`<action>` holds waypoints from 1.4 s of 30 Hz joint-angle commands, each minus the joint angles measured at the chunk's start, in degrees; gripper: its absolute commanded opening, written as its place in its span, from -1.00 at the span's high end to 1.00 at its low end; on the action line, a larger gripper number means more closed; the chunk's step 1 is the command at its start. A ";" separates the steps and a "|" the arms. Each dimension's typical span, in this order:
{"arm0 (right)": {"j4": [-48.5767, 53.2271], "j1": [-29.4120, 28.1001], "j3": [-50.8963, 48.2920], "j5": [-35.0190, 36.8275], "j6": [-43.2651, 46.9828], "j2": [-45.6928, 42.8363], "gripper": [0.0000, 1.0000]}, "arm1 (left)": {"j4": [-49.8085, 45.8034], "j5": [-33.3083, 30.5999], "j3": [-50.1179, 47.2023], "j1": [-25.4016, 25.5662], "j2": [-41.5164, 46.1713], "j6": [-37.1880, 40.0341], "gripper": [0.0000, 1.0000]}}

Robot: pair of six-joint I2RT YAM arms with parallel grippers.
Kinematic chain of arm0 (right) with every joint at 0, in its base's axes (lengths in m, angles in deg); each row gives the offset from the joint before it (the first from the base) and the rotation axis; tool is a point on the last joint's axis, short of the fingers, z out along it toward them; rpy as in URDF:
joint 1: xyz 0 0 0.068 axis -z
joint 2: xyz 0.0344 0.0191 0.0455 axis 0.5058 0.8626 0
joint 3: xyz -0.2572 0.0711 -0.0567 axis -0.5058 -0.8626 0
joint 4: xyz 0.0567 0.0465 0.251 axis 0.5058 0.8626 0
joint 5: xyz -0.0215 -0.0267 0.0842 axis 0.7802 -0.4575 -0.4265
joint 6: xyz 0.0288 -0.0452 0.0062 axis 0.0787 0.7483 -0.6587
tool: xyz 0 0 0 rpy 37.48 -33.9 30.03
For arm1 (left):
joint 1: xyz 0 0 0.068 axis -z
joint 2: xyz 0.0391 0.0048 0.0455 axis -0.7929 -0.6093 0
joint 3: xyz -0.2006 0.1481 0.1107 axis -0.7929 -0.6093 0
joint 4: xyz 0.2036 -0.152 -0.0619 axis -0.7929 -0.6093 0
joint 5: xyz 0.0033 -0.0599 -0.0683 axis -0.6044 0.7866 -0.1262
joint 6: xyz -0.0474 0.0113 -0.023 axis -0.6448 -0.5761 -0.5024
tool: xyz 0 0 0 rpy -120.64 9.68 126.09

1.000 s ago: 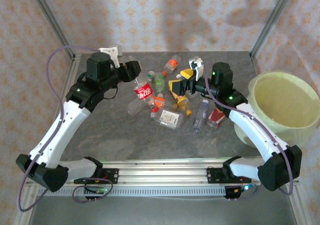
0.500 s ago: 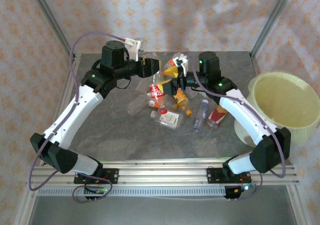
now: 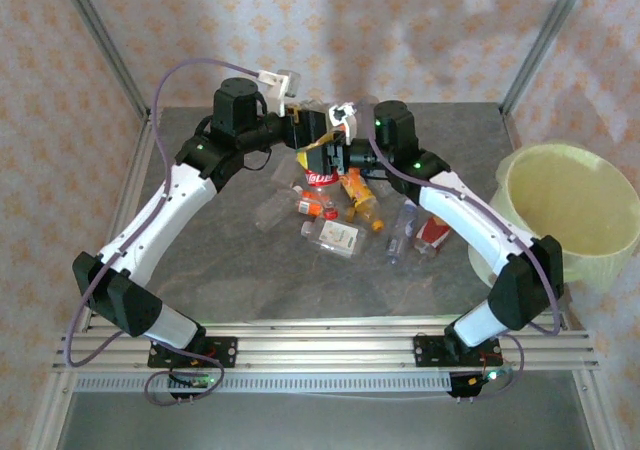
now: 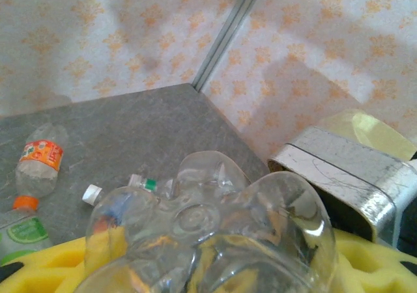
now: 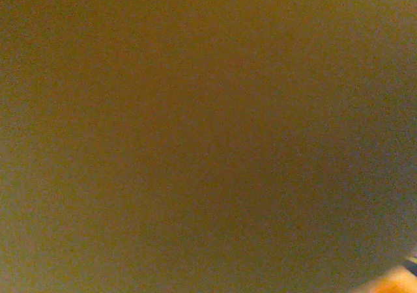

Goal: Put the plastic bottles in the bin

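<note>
My right gripper holds the bottle and will swing it across to the bin next, as the bin's opening (image 3: pixel 572 202) faces up beyond the table's edge. It will release the bottle over the opening.
A clear plastic bottle with a red label (image 3: pixel 320 177) hangs above the heap at the table's middle back. My left gripper (image 3: pixel 312 142) is shut on it from the left. In the left wrist view the bottle's lobed base (image 4: pixel 215 234) sits between my yellow pads (image 4: pixel 39 267). My right gripper (image 3: pixel 338 150) meets the same bottle from the right; its jaws are hidden against it. The right wrist view is a dark brown blur. Several more plastic bottles (image 3: pixel 358 192) lie below. The bin (image 3: pixel 610 240), pale yellow-green, stands at the table's right edge.
Loose bottles are scattered mid-table: a blue-capped one (image 3: pixel 403 228), a red and white one (image 3: pixel 432 232), a flattened one (image 3: pixel 338 236) and a clear one (image 3: pixel 272 210). An orange-labelled bottle (image 4: pixel 39 163) lies at the back. Metal frame posts (image 3: pixel 100 40) stand at the back corners.
My left gripper carried the red-labelled bottle right to the table's middle. My right gripper swung left from beside the heap and now touches that bottle.
</note>
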 commanded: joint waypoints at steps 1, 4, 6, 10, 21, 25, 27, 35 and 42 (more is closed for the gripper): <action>-3.18 -1.06 -2.64 8.31 -3.36 -3.05 0.07 | 0.06 0.72 2.30 1.47 -1.79 -0.27 -0.42; -1.96 -1.04 -4.78 16.82 -3.32 -4.71 0.20 | 3.18 3.58 0.56 1.50 -1.32 -1.31 -0.93; 0.62 -1.00 -4.80 24.09 -3.68 -5.81 0.30 | 4.44 2.55 0.31 1.44 -0.57 -2.81 -1.00; 7.87 -1.00 -4.32 34.93 -0.47 -8.68 0.33 | 4.19 -4.22 -0.60 1.34 3.59 -5.00 -1.00; 11.95 6.24 -3.26 55.26 4.09 -21.37 0.39 | -9.04 -43.85 -14.18 1.23 10.46 -24.91 -1.00; 14.96 12.61 -1.29 54.28 5.40 -25.53 0.40 | -14.06 -48.39 -15.40 1.21 8.35 -34.14 -1.00; 15.16 14.55 -1.43 57.30 7.33 -28.06 0.40 | -12.85 -49.31 -17.17 1.11 8.34 -36.73 -1.00; 20.26 26.22 -0.90 75.76 17.10 -34.43 0.39 | -15.23 -45.66 -19.96 -1.02 6.55 -43.85 -1.00; 25.73 41.09 -0.66 75.35 18.44 -33.22 0.38 | -19.69 -47.40 -21.55 -1.55 8.64 -45.49 -1.00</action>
